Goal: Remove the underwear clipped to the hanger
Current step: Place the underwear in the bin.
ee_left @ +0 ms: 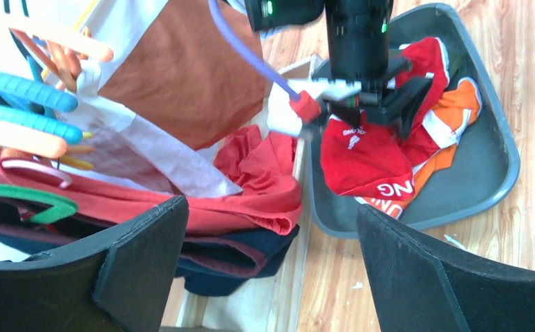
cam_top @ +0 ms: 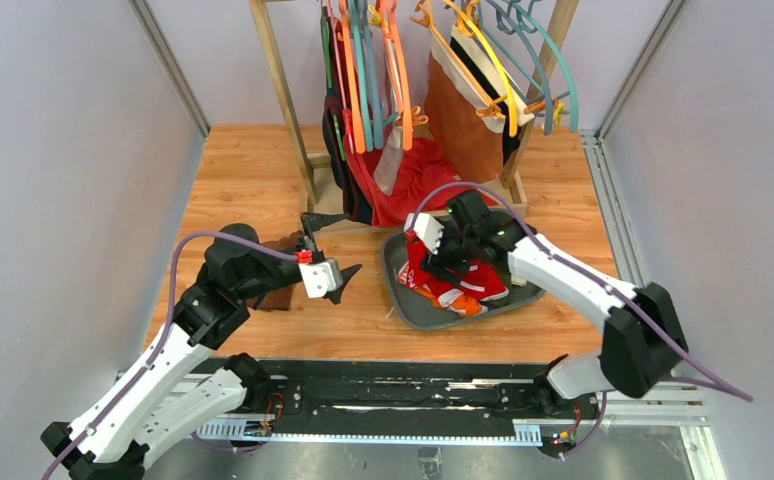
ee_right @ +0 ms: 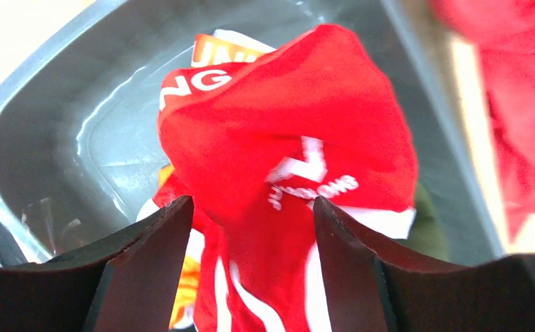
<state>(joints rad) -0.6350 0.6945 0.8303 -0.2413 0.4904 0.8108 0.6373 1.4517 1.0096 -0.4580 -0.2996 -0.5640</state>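
Observation:
I will next move my right gripper up and outward and put its fingers on both sides of the near end of the blue hanger (cam_top: 548, 122) beside the teal one, since that exposed end should stick out above and outward.
Red underwear with white trim (ee_right: 285, 124) lies crumpled in a grey tray (ee_right: 78, 104), on top of an orange piece (ee_left: 455, 114). My right gripper (ee_right: 252, 202) hovers just over it, open, its fingers straddling the red fabric without pinching it. From above, the right gripper (cam_top: 433, 262) is over the tray's left half (cam_top: 413, 305). Brown underwear with a white waistband (cam_top: 463, 120) hangs clipped on a hanger (cam_top: 498, 70) at the rack. My left gripper (cam_top: 335, 245) is open and empty, left of the tray and pointing toward the rack.
A wooden rack (cam_top: 283, 90) holds several coloured hangers (cam_top: 363, 70). A large red cloth (cam_top: 423, 170) and a dark navy cloth (ee_left: 251, 256) hang from its hangers, down to its base. A dark brown cloth (cam_top: 278, 295) sits by the left arm. Grey walls close both sides.

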